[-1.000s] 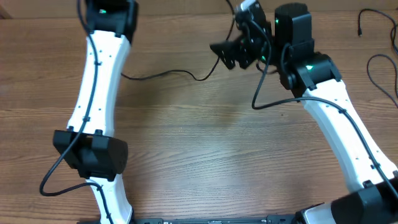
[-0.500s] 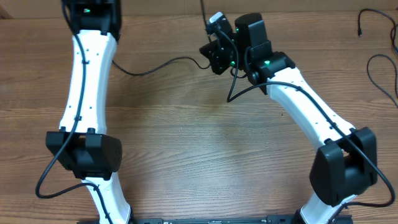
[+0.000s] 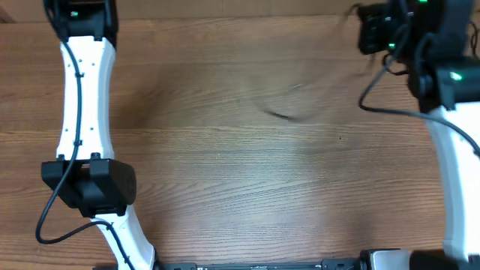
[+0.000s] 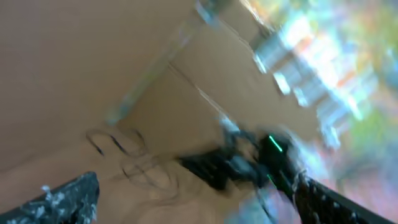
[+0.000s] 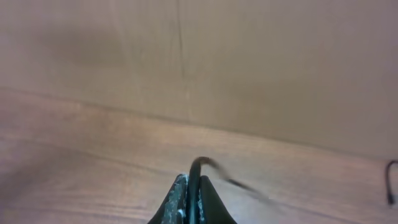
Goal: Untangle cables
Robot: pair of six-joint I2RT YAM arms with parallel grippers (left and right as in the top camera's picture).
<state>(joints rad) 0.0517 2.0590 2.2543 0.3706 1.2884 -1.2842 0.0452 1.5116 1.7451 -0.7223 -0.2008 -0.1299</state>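
Note:
The right gripper swings to the right in the overhead view next, to carry the black cable it holds over to that side of the table [image 3: 474,39] [image 5: 390,197].
My right gripper [image 5: 194,182] is shut on a thin black cable [image 5: 214,167] that comes up between the jaws, arcs over and trails off to the right, blurred. Overhead, the right gripper [image 3: 373,34] sits at the table's back right corner. A faint dark streak of cable [image 3: 281,114] shows over the middle of the table. The left wrist view is heavily blurred. There my left gripper [image 4: 198,190] stands open with nothing between its fingers, looking at loose cable loops [image 4: 127,155] on the wood. The left gripper lies beyond the top edge of the overhead view.
The wooden table [image 3: 225,187] meets a plain tan wall [image 5: 249,62] at the back. Another thin cable end [image 5: 390,182] lies at the far right. The right arm's own thick cable [image 3: 373,101] hangs in a loop beside its white link.
The right gripper shut on the cable and swung from the back middle to the back right corner. The left gripper opened and moved left. The cable left its place on the table.

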